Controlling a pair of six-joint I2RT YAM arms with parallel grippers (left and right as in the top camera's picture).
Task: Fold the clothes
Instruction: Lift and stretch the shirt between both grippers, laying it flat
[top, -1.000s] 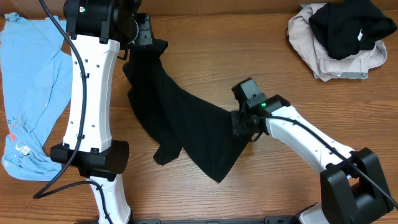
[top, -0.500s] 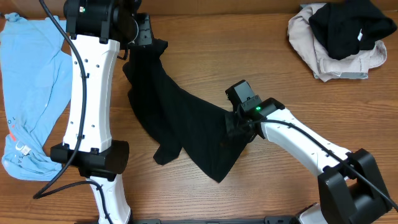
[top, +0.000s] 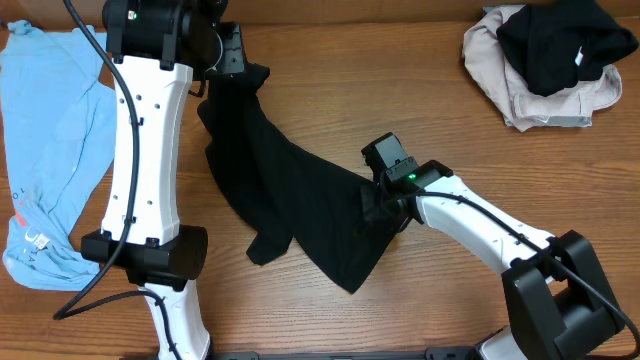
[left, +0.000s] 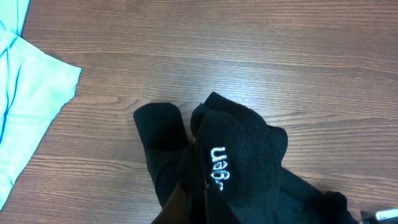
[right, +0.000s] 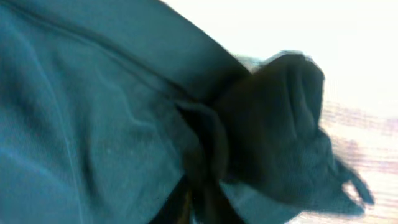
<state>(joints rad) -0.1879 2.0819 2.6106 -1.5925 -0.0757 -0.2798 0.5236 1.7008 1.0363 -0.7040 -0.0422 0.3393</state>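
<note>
My left gripper lowers next and releases the black garment's upper corner on the tabletop (top: 198, 132) beside the light blue shirt, since that spot lies below the raised fingers.
The black garment (top: 290, 190) lies stretched diagonally across the middle of the table. My left gripper (top: 238, 72) is shut on its upper corner at the back; in the left wrist view the bunched black fabric with white lettering (left: 221, 165) fills the jaws (left: 202, 205). My right gripper (top: 385, 205) is shut on the garment's right edge; the right wrist view shows dark fabric (right: 124, 112) pinched between the fingers (right: 199, 199).
A light blue shirt (top: 50, 150) with a small red mark lies at the left edge, and shows in the left wrist view (left: 25, 93). A pile of beige and black clothes (top: 545, 60) sits at the back right. Bare wood lies at the front right.
My right gripper has moved a little to the left and down, and closed on the garment's edge. The left arm has not moved.
</note>
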